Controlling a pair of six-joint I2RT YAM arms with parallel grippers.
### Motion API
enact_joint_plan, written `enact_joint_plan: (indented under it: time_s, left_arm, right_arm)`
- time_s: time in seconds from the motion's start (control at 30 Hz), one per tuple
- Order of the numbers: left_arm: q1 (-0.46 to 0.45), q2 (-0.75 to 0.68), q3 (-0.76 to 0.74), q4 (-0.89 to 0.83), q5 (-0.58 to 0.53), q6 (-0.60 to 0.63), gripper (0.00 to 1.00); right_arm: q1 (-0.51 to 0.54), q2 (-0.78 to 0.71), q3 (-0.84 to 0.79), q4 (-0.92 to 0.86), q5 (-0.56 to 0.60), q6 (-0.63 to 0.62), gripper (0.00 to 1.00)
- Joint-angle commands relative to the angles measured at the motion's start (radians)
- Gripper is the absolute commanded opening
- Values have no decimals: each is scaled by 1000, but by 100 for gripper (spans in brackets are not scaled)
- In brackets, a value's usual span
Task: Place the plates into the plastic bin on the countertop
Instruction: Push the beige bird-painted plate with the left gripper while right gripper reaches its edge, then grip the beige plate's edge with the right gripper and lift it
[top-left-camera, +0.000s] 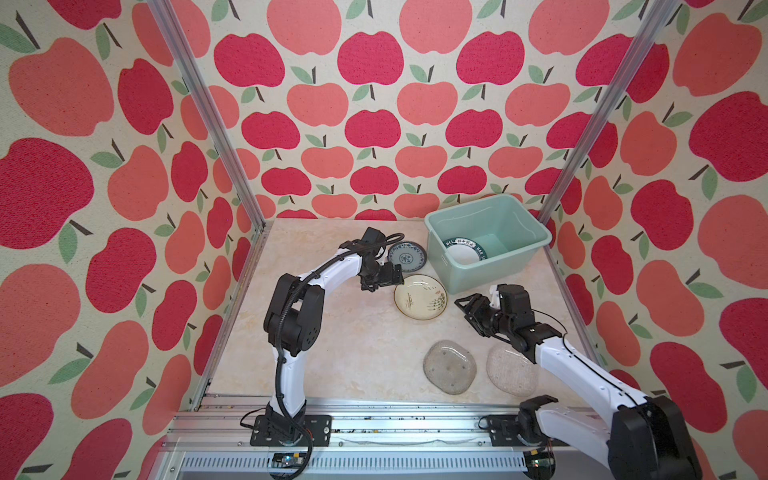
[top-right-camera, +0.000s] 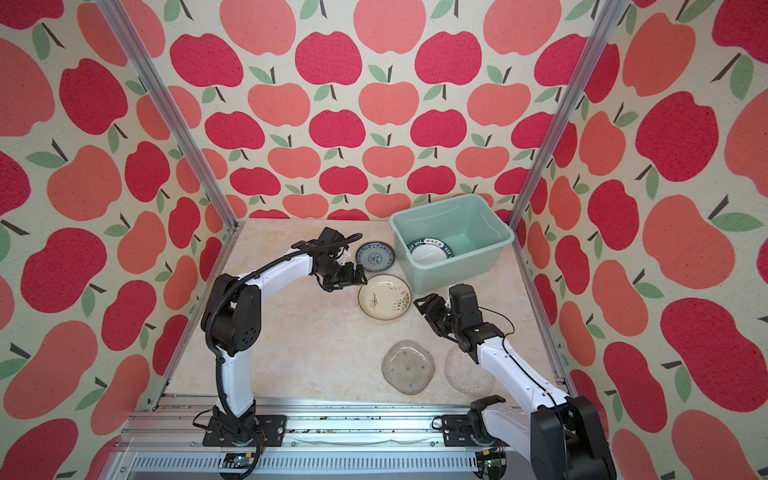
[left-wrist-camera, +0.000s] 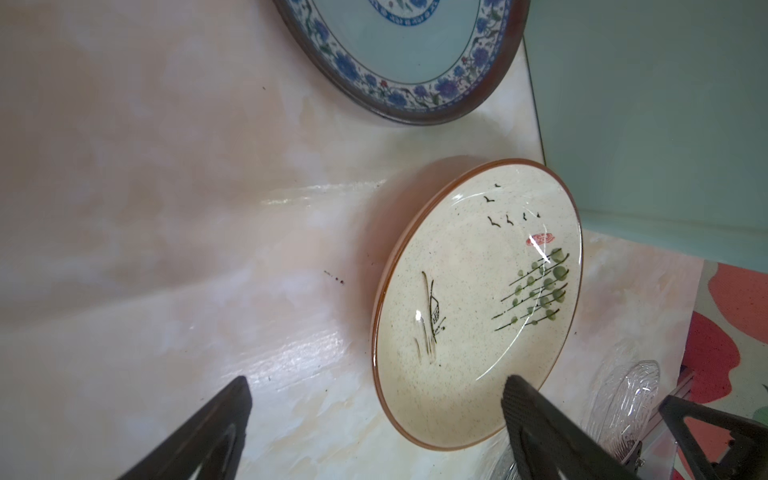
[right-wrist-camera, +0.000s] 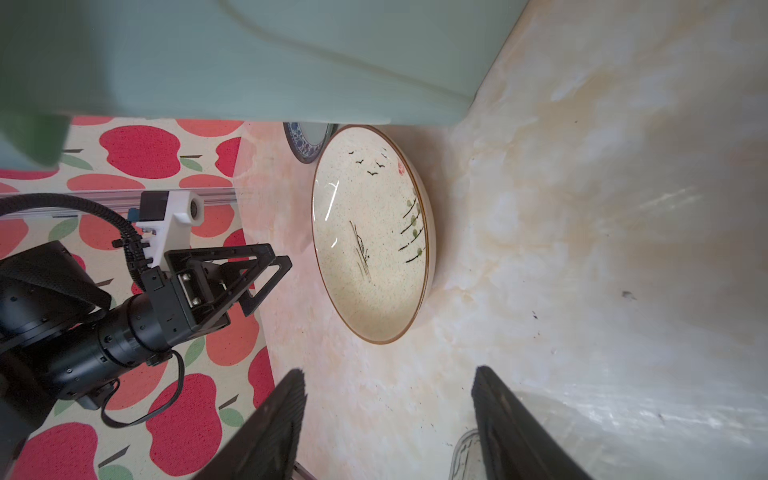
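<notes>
The cream plate's rim opposite my left gripper stands clear of the bin (top-left-camera: 498, 272), so my right gripper lowers sideways toward the plate and closes there next.
The mint-green plastic bin (top-left-camera: 498, 272) (top-right-camera: 457, 270) stands at the back right of the countertop (top-left-camera: 353, 332). Inside it lies a white plate with a dark lettered rim (top-left-camera: 461, 252) (top-right-camera: 428, 252). Left of the bin lie a blue patterned plate (top-left-camera: 409, 257) (left-wrist-camera: 407, 54) and a cream plate (top-left-camera: 420, 298) (left-wrist-camera: 478, 307) (right-wrist-camera: 370, 237). Two clear glass plates (top-left-camera: 449, 366) (top-left-camera: 509, 374) rest near the front, the right one partly under my right arm. My left gripper (top-left-camera: 395, 278) (left-wrist-camera: 378, 382) hangs open at the cream plate's left rim. My right gripper (top-left-camera: 467, 305) (right-wrist-camera: 388, 372) is open and empty, right of that plate.
Aluminium rails (top-left-camera: 374, 419) edge the countertop at the front and sides. Apple-patterned walls (top-left-camera: 374, 124) close in at the back and both sides. The bin's near wall stands close behind the cream plate and close to my right gripper.
</notes>
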Motion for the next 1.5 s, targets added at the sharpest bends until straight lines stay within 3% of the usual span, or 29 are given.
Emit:
enact_joint_plan:
  time_s: [0.0, 0.43, 0.93, 1.07, 1.47]
  left_arm:
    - [-3, 39, 48, 41, 73, 24, 96]
    - [8, 130, 75, 158, 189, 0, 90]
    - [-20, 153, 58, 205, 352, 22, 79]
    - [-36, 151, 50, 197, 364, 20, 71]
    - [-62, 154, 47, 194, 365, 9, 67]
  right_arm:
    - [34, 82, -29, 191, 45, 113, 67]
    - [73, 369, -50, 526, 57, 283, 66]
    - [61, 512, -19, 581, -47, 331, 64]
    - [55, 560, -32, 653, -70, 369, 60]
    - [53, 498, -25, 586, -68, 328, 41]
